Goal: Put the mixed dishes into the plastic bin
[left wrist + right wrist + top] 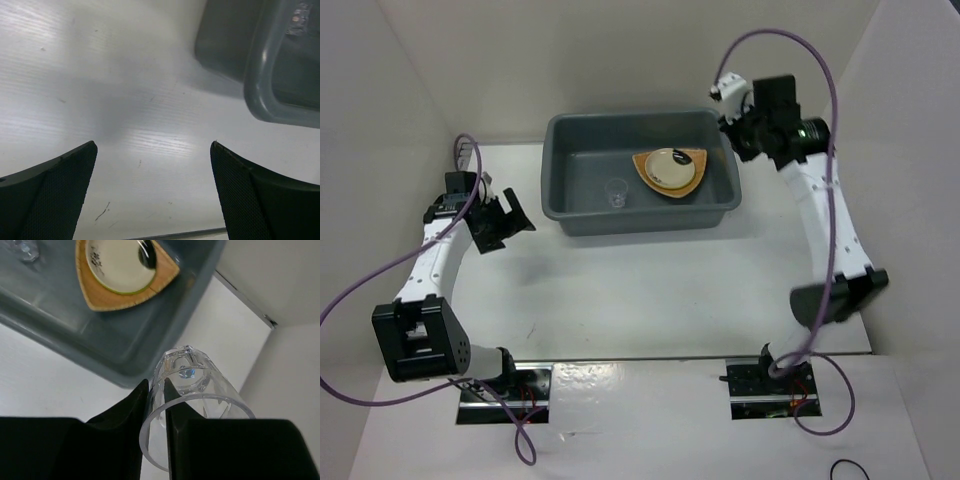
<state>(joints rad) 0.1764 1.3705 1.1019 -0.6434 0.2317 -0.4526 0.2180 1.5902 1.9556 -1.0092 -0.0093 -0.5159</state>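
I will move my right gripper past the saucer [667, 167] and down to let go, because the bin's bottom by the tiny glass [617, 193] is below the gripper, to its left in the top view.
The dark grey plastic bin [640, 222] stands at the table's far middle. In it lie the tan wood-grain plate [696, 161] with the cream saucer [667, 167] on top, and a tiny clear glass [617, 193] to their left. My right gripper [732, 135] hovers at the bin's right far corner. In the right wrist view it [156, 385] is shut on the wall of a larger clear faceted glass [200, 375], one finger inside and one outside, beside the bin [125, 340], plate [100, 300] and saucer [117, 265]. My left gripper [505, 228] [153, 145] is open and empty, left of the bin [260, 75].
White enclosure walls [410, 90] close in the table on the left, back and right. A reflective strip [640, 385] with the arm bases runs along the near edge. Purple cables [360, 290] loop beside both arms.
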